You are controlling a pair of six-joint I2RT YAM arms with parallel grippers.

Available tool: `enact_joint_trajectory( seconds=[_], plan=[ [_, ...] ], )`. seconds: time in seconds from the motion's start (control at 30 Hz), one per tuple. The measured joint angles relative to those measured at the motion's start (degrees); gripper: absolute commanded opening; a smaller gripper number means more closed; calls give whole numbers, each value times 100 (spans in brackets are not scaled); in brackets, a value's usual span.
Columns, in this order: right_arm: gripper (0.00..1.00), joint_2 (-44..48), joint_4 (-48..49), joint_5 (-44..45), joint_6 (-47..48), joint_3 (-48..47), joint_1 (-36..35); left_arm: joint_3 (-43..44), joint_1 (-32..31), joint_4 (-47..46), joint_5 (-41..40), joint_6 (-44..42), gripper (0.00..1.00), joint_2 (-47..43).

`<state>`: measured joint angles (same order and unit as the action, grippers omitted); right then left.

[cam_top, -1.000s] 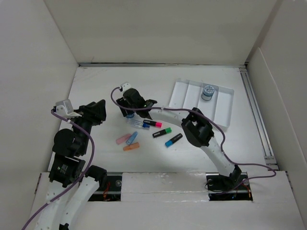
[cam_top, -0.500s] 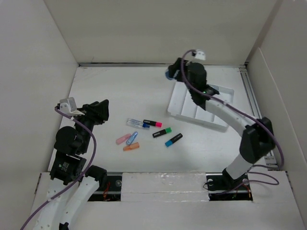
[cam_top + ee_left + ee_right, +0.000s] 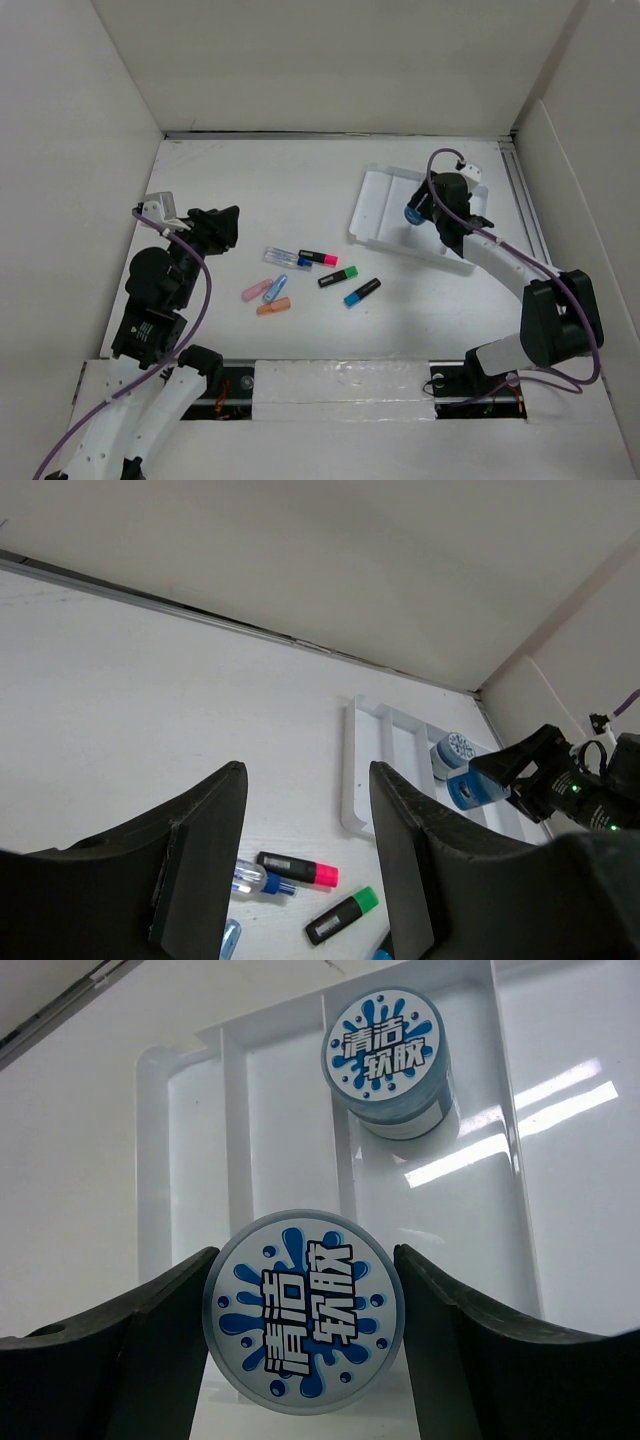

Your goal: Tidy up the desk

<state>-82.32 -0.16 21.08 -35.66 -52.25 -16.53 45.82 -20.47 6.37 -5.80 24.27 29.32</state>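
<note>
I will next move my right gripper down and to the right in the top view, into the matching jar's compartment, because the bottom is open in the near part of the compartment.
My right gripper (image 3: 303,1345) is shut on a round blue jar (image 3: 303,1310) with a blue-splash label, a finger on each side of it. It hangs over the white compartment tray (image 3: 378,200) at the desk's (image 3: 250,180) back right. A second, matching jar (image 3: 386,1060) stands in a tray compartment just beyond. In the top view the held jar (image 3: 412,214) shows at the right gripper (image 3: 418,212). My left gripper (image 3: 222,228) hovers open and empty at the left; the left wrist view looks between its fingers (image 3: 200,850) at the markers.
Mid-desk lie a pink-capped marker (image 3: 318,258), a green-capped one (image 3: 338,277), a blue-capped one (image 3: 362,291) and a small clear bottle with a blue cap (image 3: 285,258). Pink (image 3: 255,291), blue (image 3: 274,288) and orange (image 3: 273,306) small pieces lie left of them. Tall panels wall the desk.
My right arm swung from beside the markers rightward across the desk and up over the tray with the blue jar. The left gripper drifted slightly right.
</note>
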Motion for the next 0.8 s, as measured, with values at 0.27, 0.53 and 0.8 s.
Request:
enact_joint_trajectory(
  seconds=[0.27,0.53,0.8],
  plan=[
    [40,-2,-184,356,-223,98,232,0,0,-13,37,0,48,92],
    [92,-411,-706,640,-415,24,400,0,0,-15,101,0,48,175],
    [77,-249,-774,1051,-407,-122,68,0,0,-13,105,0,49,162]
  ],
)
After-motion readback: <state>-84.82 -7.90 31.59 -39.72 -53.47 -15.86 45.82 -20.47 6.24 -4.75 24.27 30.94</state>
